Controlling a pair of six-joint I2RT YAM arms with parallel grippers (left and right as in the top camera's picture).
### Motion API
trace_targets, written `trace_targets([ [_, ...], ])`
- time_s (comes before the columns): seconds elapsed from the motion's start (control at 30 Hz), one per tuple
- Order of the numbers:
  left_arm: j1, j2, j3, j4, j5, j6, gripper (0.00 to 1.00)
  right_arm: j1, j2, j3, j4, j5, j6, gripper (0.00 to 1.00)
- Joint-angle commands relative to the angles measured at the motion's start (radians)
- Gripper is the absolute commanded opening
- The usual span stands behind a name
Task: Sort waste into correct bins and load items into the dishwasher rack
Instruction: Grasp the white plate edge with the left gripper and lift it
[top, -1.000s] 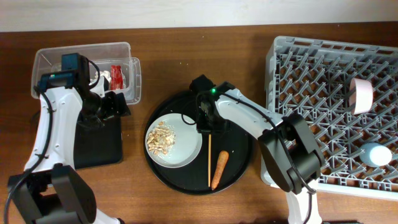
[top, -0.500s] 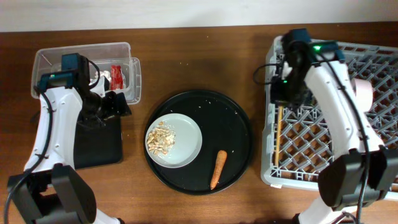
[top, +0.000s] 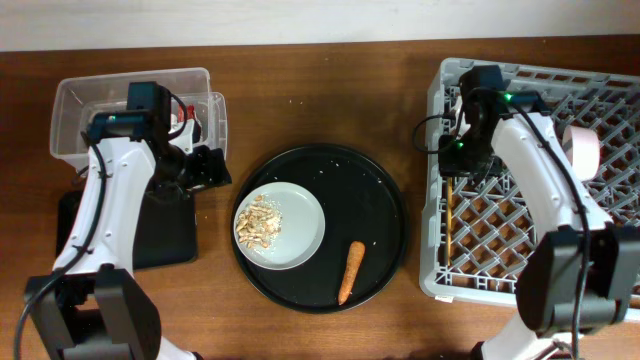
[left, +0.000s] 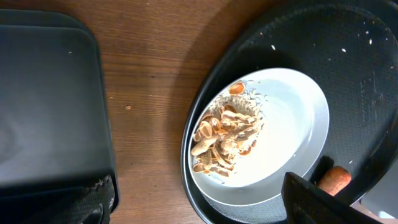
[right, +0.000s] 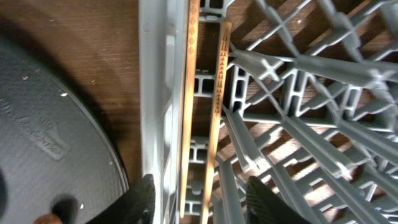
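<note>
The plate has its bare rim on the carrot's side (top: 319, 242) (left: 313, 158). Next I will move my left gripper over the plate and then lower it to that rim.
The wooden stick (top: 449, 215) lies in the grey dishwasher rack (top: 500, 260) along its left wall. In the right wrist view it shows as two thin sticks (right: 216, 106) side by side. My right gripper (top: 462, 160) (right: 204, 202) is open just above them. The grey-green plate (top: 300, 232) with beige food scraps (top: 258, 222) sits on the round black tray (top: 380, 200), the carrot (top: 352, 272) beside it. My left gripper (top: 205, 168) (left: 199, 205) is open and empty over the table between the shallow black tray (top: 140, 235) and the plate (left: 280, 118). The red wrapper (top: 185, 124) lies in the clear tub (top: 90, 95).
The white bowl (top: 582, 153) lies on its side in the rack at the right. The light-blue cup is hidden behind my right arm. The tissue cannot be made out. Upright pegs fill the rack (right: 298, 93).
My right gripper carried the wooden stick from the round tray to the rack's left side and let it go. My left gripper moved right, from the tub toward the plate.
</note>
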Motion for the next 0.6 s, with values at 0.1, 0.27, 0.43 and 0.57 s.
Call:
trace_targets([
  [0.1,-0.196,-0.021,0.007,0.055,0.011,0.009,0.86,-0.069,-0.3,0.032,-0.099,-0.01,-0.026,0.7],
  [0.27,-0.397,-0.009,0.006,0.144,-0.008,0.001,0.86,-0.109,-0.318,0.008,-0.252,-0.128,-0.025,0.7],
  [0.43,-0.6,0.055,0.006,0.205,-0.143,-0.056,0.85,-0.106,-0.318,-0.137,-0.219,-0.128,-0.025,0.7],
  [0.57,-0.689,0.135,0.006,0.207,-0.226,-0.132,0.85,-0.106,-0.318,-0.213,-0.185,-0.136,-0.025,0.7],
])
